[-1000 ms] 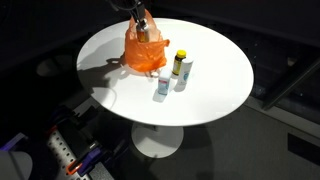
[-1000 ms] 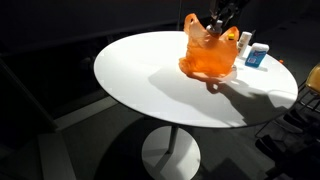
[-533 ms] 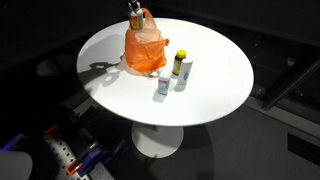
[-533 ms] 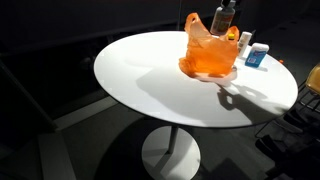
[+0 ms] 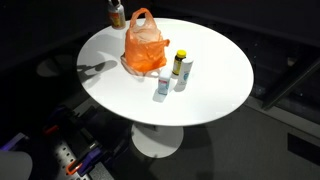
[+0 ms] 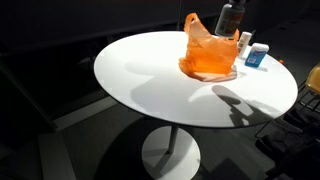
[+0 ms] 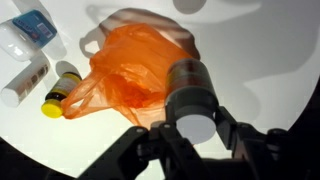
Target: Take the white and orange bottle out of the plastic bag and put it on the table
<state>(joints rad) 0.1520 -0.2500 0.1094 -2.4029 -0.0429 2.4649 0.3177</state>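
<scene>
The bare tabletop beside the orange plastic bag is clear below my gripper, so next I will lower my gripper to it and release the bottle upright.
My gripper [image 7: 192, 112] is shut on a bottle [image 7: 190, 92] with a white cap and an orange-brown body. It holds the bottle in the air, above and beside the orange plastic bag [image 7: 135, 70]. In exterior view 1 the bottle [image 5: 117, 14] [image 6: 231, 18] hangs clear of the bag [image 5: 146, 48] [image 6: 208, 52], near the far edge of the round white table [image 5: 215, 60] [image 6: 140, 80], and in exterior view 2 it overlaps the top of the bag. The bag stands slumped on the table with its handles up. The gripper body is mostly cut off at the top of both exterior views.
A yellow-capped bottle [image 5: 180, 66] [image 7: 60, 90] and a small white and blue box [image 5: 163, 88] [image 6: 258, 55] stand next to the bag. A white bottle [image 7: 25, 80] stands beside them. The floor around the table is dark.
The gripper has lifted the bottle up out of the bag and carried it sideways, clear of the bag's handles. The bag has stayed in place.
</scene>
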